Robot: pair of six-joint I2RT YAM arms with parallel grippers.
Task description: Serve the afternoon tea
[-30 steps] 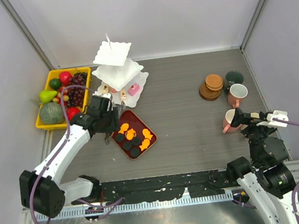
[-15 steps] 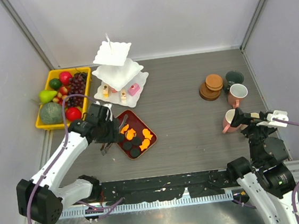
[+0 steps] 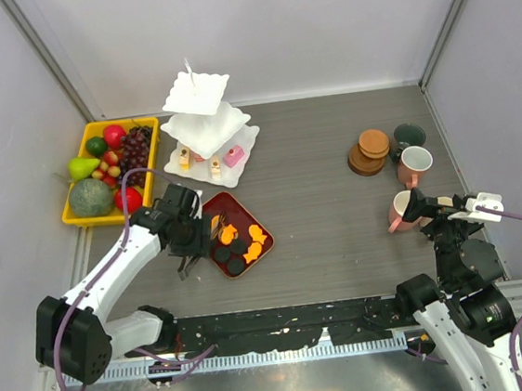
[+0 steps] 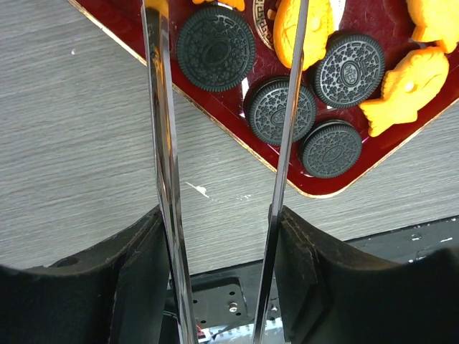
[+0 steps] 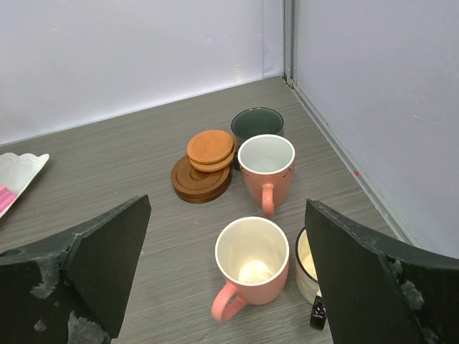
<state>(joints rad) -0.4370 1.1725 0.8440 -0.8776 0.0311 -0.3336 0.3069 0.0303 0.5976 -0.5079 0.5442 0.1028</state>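
Note:
The robot's left gripper should next stay beside the red tray [image 4: 222, 118] and squeeze the tong arms together around the orange pastry near their far ends, because the pastry is between them.
My left gripper [image 3: 190, 233] is open, with the metal tongs [image 4: 161, 143] between its fingers. The tong arms stand apart over the red tray [image 4: 222, 118]. That tray holds black round pastries [image 4: 281, 111] and orange pastries [image 4: 405, 89]. One tong arm crosses a black pastry. The white three-tier stand [image 3: 201, 118] has pink and cream pastries [image 3: 233, 156] on its bottom tier. My right gripper [image 5: 226, 208] is open and empty above a pink mug [image 5: 252, 261]. Beyond it stand a second pink mug [image 5: 266, 168], a green mug [image 5: 257, 123], a beige mug [image 5: 307, 261] and stacked brown coasters [image 5: 204, 168].
A yellow tray [image 3: 82, 139] of fruit sits at the far left beside the stand. Grey walls close in the table at the back and on both sides. The mugs stand close to the right wall.
My left gripper has moved with the tongs from near the stand's bottom tier toward the near edge, over the red tray. The right arm has not moved.

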